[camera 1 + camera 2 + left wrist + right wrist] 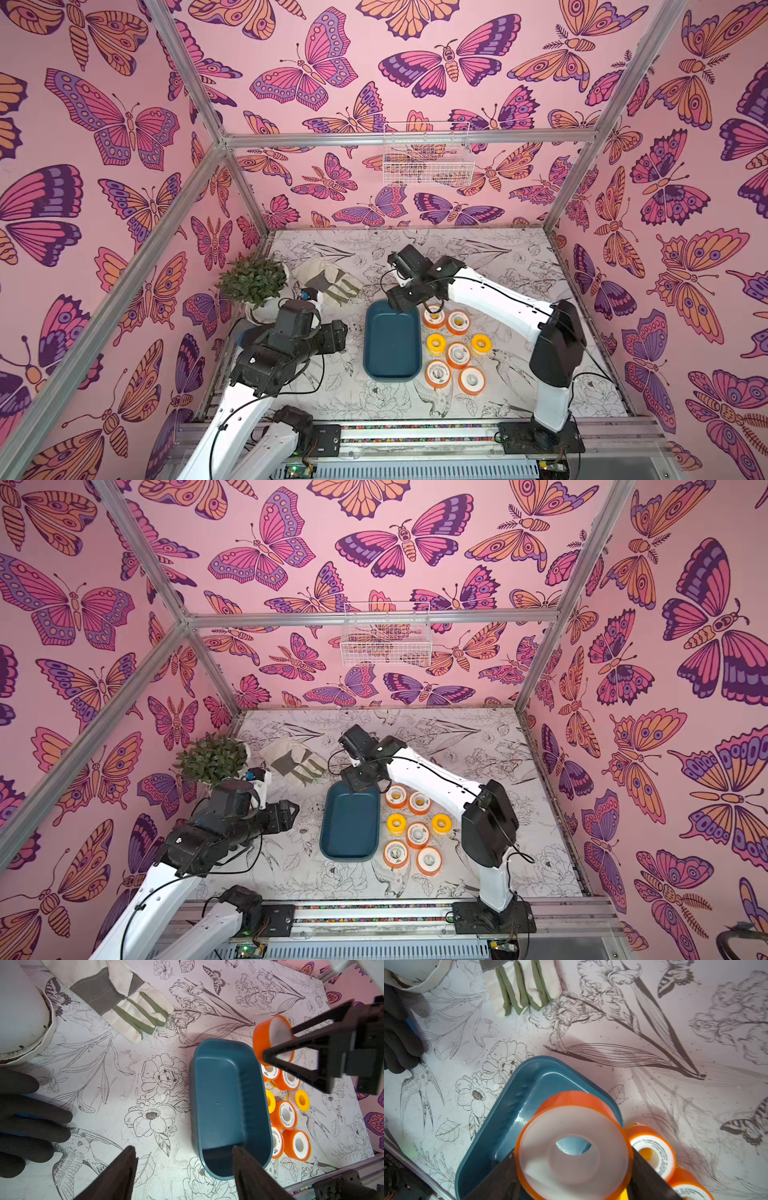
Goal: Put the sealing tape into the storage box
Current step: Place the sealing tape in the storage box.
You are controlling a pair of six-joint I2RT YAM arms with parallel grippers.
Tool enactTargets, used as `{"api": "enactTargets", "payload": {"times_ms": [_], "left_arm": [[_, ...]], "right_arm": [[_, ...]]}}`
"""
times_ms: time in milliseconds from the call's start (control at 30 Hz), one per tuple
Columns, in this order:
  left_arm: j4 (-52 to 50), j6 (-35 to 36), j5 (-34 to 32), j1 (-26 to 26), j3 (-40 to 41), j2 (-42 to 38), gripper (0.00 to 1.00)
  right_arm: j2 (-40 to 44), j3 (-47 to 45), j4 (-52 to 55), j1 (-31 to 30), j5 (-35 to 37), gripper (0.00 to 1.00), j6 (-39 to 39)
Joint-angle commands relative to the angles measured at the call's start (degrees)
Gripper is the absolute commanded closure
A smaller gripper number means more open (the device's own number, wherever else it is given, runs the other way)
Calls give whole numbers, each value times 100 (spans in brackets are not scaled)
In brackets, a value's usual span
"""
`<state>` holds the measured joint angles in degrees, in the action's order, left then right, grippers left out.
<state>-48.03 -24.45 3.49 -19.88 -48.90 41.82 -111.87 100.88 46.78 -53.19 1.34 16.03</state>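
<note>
My right gripper will move across and down into the storage box's far corner by the canvas glove (540, 1090) and let go of the orange spool, as the storage box is empty below.
The storage box (390, 349) is a shallow teal tray in the middle of the table, with nothing in it in both top views. Several sealing tape spools (458, 354), orange-and-white and yellow, lie flat just right of it. My right gripper (574, 1155) is shut on one orange sealing tape spool (573, 1126). It holds the spool above the box's far right corner (550, 1076), white face towards the wrist camera. The left wrist view shows that spool (266, 1034) between the black fingers. My left gripper (184, 1148) hangs open left of the box (220, 1105), holding nothing.
A potted plant (253, 280) stands at the far left, with a canvas work glove (328, 278) beside it. A black glove (27, 1122) lies under my left arm. A white wire basket (428, 162) hangs on the back wall. The arm rail (415, 432) runs along the front.
</note>
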Motion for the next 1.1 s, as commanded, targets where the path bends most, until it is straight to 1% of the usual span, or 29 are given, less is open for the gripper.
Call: {"api": "enactTargets", "payload": {"times_ms": [0, 200, 433, 1067], "left_arm": [[-13, 54, 73, 45, 74, -11, 23], [-8, 51, 76, 62, 92, -17, 23], [4, 60, 126, 124, 81, 49, 23], [24, 80, 214, 285, 85, 151, 23]], "right_arm": [[-348, 343, 314, -97, -64, 29, -24], [-791, 454, 213, -180, -257, 29, -3], [-1211, 551, 120, -183, -284, 29, -1], [-1843, 852, -24, -253, -313, 28, 82]]}}
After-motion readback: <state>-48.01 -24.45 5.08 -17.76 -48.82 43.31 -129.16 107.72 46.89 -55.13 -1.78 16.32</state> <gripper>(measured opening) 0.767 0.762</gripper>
